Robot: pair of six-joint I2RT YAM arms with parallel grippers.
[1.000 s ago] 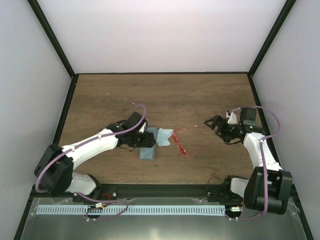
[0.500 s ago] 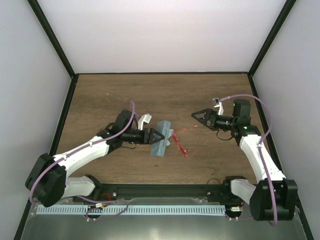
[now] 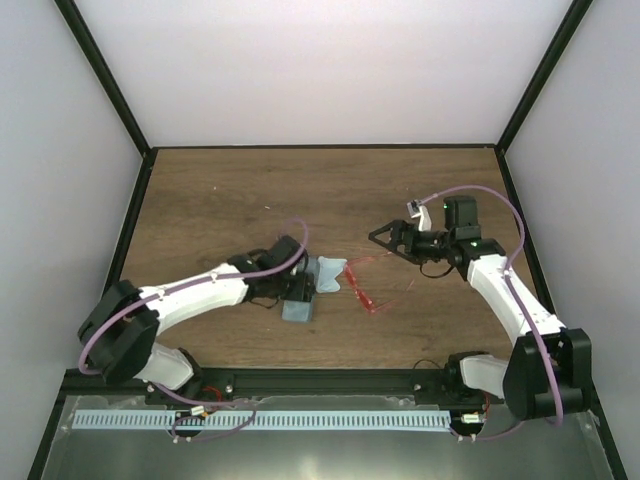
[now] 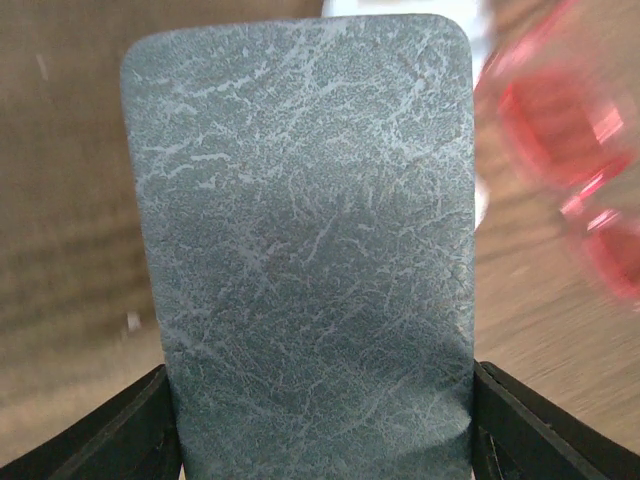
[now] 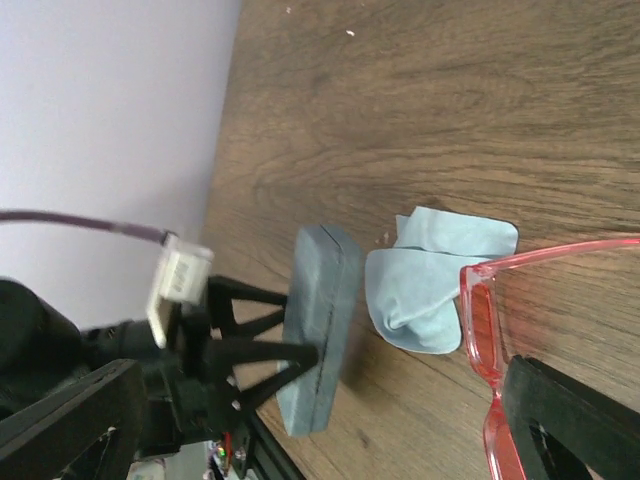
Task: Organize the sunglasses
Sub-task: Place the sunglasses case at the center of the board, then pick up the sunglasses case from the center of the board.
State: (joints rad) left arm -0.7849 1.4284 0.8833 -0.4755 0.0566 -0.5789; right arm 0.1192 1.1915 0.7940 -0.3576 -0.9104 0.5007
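Observation:
My right gripper will swing past the cloth, to its left in the top view, to the grey-blue case (image 3: 296, 312) (image 5: 322, 330). It will straddle the case's width, which fits between my fingers.
The red translucent sunglasses (image 3: 359, 287) lie on the wooden table, right of a light blue cloth (image 3: 329, 272); one slim arm points toward my right gripper (image 3: 384, 236), which hangs open just beyond it, holding nothing. My left gripper (image 3: 303, 290) is shut on the grey-blue case (image 3: 296, 312), left of the cloth. The case (image 4: 310, 240) fills the left wrist view between both fingers (image 4: 120, 435), and the sunglasses (image 4: 570, 150) are a red blur at the right. From the right wrist the case (image 5: 322, 330) stands on edge, with the cloth (image 5: 435, 275) and sunglasses (image 5: 484, 345) beside it.
Black frame rails (image 3: 120, 250) and white walls border the table (image 3: 330, 190) on the left, far and right sides. The arm bases and a front rail (image 3: 320, 380) run along the near edge.
My left gripper carried the case up and to the right, then back down and left beside the cloth. My right gripper swung left toward the sunglasses, staying open.

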